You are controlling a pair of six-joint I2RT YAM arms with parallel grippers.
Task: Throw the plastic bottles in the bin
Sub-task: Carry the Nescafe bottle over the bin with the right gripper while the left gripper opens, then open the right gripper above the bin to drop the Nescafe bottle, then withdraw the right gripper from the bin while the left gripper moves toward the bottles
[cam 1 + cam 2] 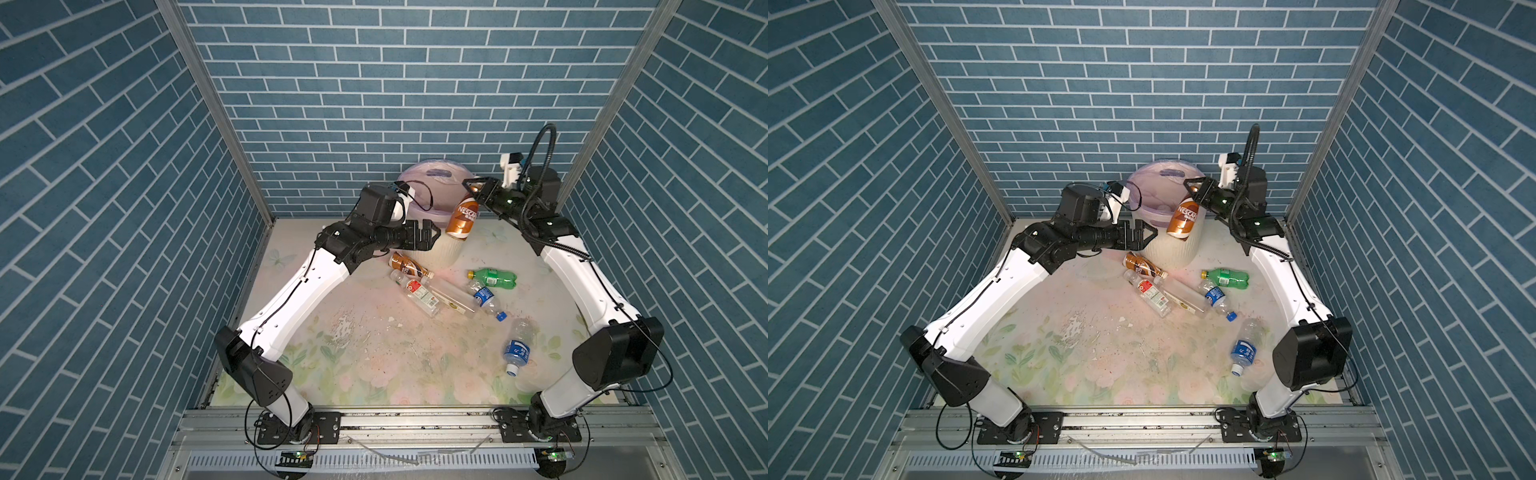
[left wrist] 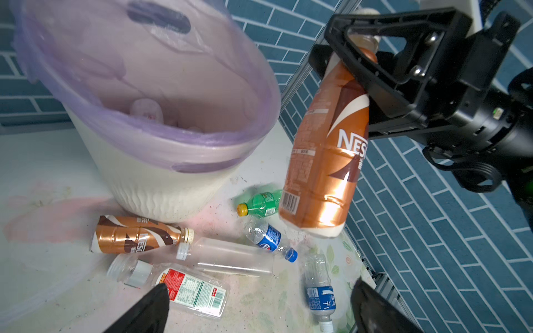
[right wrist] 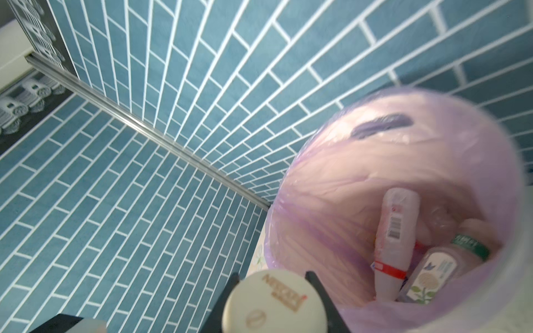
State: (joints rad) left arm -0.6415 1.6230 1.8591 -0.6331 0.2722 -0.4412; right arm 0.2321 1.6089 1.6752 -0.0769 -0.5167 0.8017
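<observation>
The brown bottle's base hangs outside the bin, so my right gripper will move up past the bin's rim and to the right, then swing left toward the liner's opening [image 1: 1162, 192] [image 3: 372, 216] and release the bottle's neck to toss it in.
The cream ribbed bin [image 1: 440, 253] with its lilac liner stands at the back of the table. My right gripper [image 1: 473, 189] is shut on the neck of a brown plastic bottle [image 1: 462, 218], which hangs cap up beside the bin's rim. In the right wrist view its cream cap [image 3: 274, 302] sits between the jaws of the right gripper [image 3: 273, 276], with the liner [image 3: 403, 178] and bottles [image 3: 395, 230] inside it just beyond. My left gripper [image 1: 428, 237] is open and empty in front of the bin; in the left wrist view it [image 2: 261, 284] hovers above the table.
Loose bottles lie in front of the bin: a brown one [image 1: 409, 266], a red-labelled clear one [image 1: 417, 293], a plain clear one [image 1: 451, 295], a green one [image 1: 492, 277] and two blue-labelled ones [image 1: 484, 297] [image 1: 517, 349]. Blue brick walls enclose three sides.
</observation>
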